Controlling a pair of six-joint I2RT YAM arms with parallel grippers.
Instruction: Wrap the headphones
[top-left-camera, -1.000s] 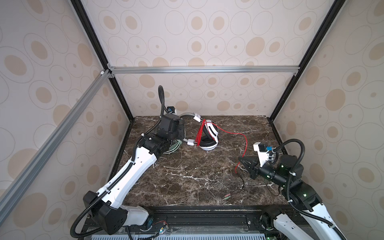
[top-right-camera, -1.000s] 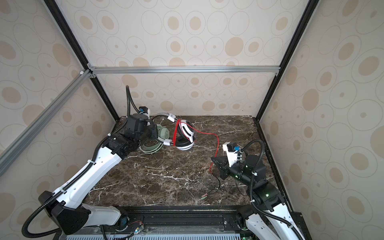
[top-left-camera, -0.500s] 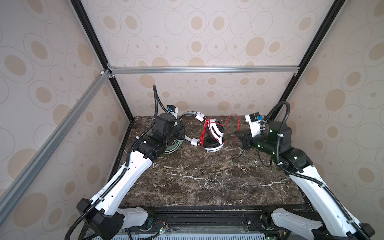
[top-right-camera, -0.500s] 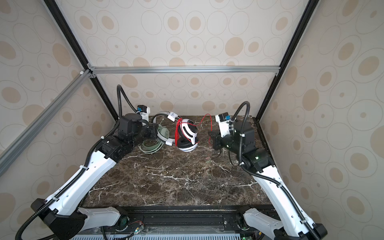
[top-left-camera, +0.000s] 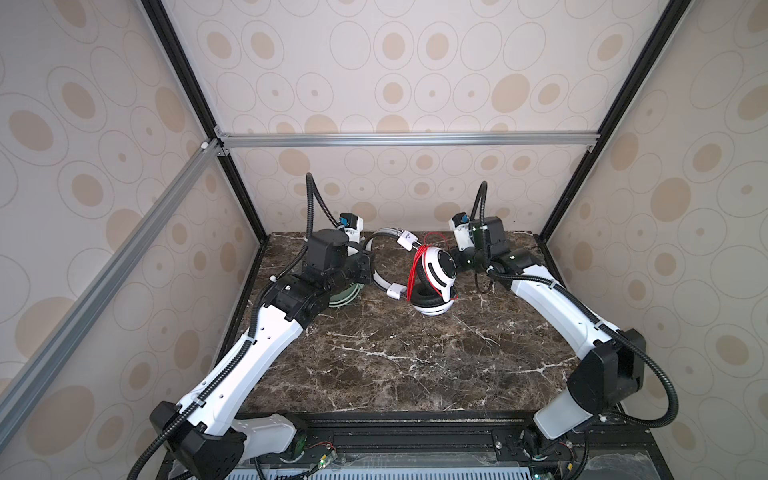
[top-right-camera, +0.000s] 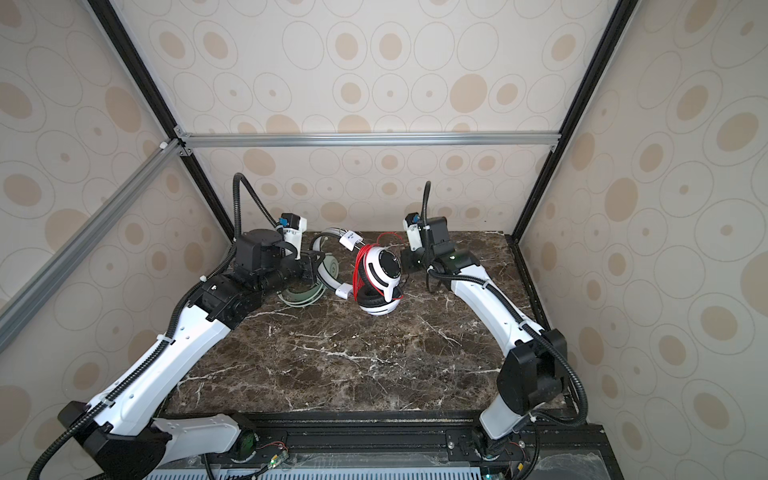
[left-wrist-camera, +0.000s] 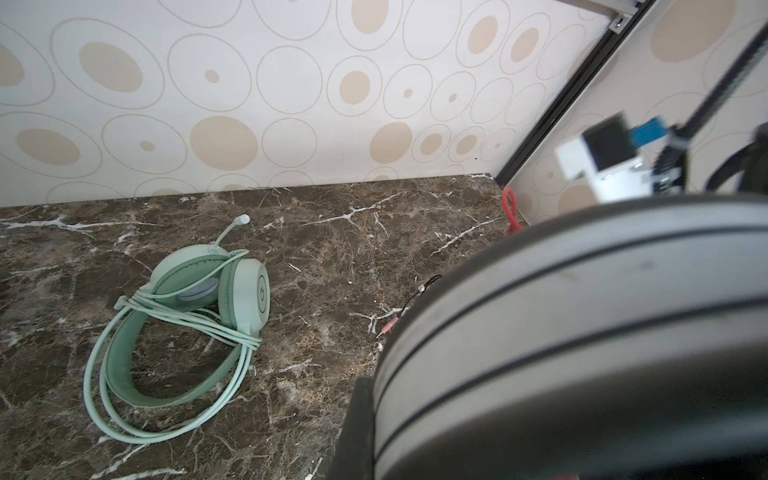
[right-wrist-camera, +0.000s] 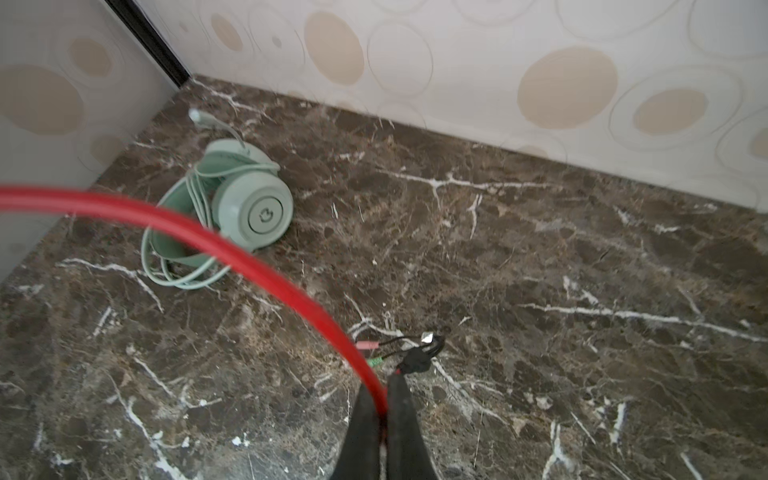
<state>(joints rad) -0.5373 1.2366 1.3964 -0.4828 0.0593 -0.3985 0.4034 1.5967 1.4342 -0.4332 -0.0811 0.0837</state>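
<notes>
The red cable goes down and back to below the white ear cups (top-left-camera: 432, 307) next, and my right gripper releases it there. Only its short splitter end remains unwound.
The white-and-black headphones (top-left-camera: 436, 274) hang in the air above the back middle of the table, with the red cable (top-left-camera: 417, 268) looped round the ear cups. Their grey headband (top-left-camera: 380, 243) arches to the left, and my left gripper (top-left-camera: 366, 266) is shut on it. In the left wrist view the headband (left-wrist-camera: 582, 316) fills the frame beside one dark finger (left-wrist-camera: 356, 432). My right gripper (right-wrist-camera: 381, 390) is shut on the red cable (right-wrist-camera: 249, 257), close against the right side of the white ear cup (top-right-camera: 384, 270). The mint-green headphones (left-wrist-camera: 187, 328) lie wrapped at the back left, partly under my left arm (top-right-camera: 291, 274).
The cable's black splitter (right-wrist-camera: 415, 359) with its pink and green plugs (right-wrist-camera: 368, 345) dangles just past the right fingertips. The back wall and black corner posts (top-left-camera: 552, 216) stand close behind both wrists. Bare marble table (top-left-camera: 395, 365) stretches toward the front.
My right arm has swung from the front right of the table up to the back, carrying the red cable to the white ear cup. The left arm has shifted only slightly, with the headband still held.
</notes>
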